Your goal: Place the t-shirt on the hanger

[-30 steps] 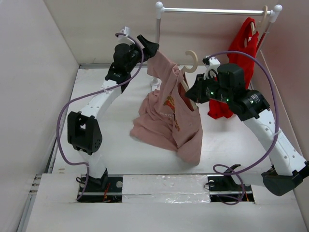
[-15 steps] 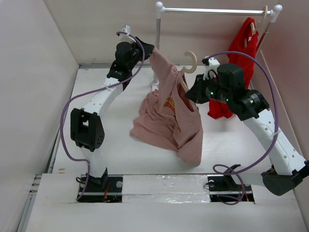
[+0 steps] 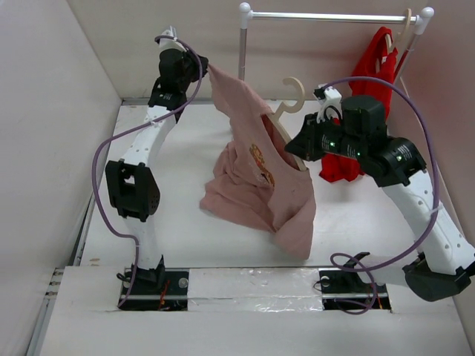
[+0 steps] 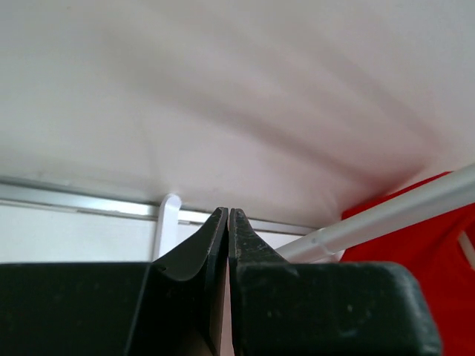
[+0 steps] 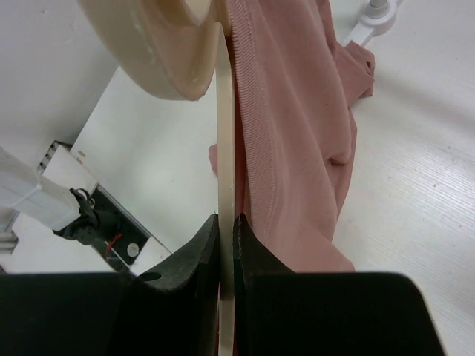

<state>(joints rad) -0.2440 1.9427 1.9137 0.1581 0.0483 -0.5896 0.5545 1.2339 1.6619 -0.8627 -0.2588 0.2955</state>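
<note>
The hook of the hanger is free of the t-shirt (image 3: 260,189), so my right gripper will next move outward, put the hook over the metal bar (image 3: 384,18) beside the red garment and let go.
The dusty pink t-shirt (image 3: 260,189) hangs stretched between both arms, its lower part heaped on the table. My left gripper (image 3: 202,67) is raised high at the back left, shut on an upper edge of the shirt; in the left wrist view its jaws (image 4: 228,211) are pressed together with a sliver of pink between them. The cream wooden hanger (image 3: 291,104) stands tilted, hook up, one arm inside the shirt. My right gripper (image 3: 295,148) is shut on the hanger's thin arm (image 5: 226,148), with the t-shirt (image 5: 297,133) draped along its right side.
A white clothes rack with a metal rail (image 3: 334,16) stands at the back right, with a bright red garment (image 3: 371,81) hanging from it on its own hanger. The rack's foot (image 5: 371,18) sits behind the shirt. Walls close in on the left, back and right.
My left gripper has shut on the shirt's edge and moved to the back left, pulling the cloth taut. The right gripper and hanger have stayed almost in place.
</note>
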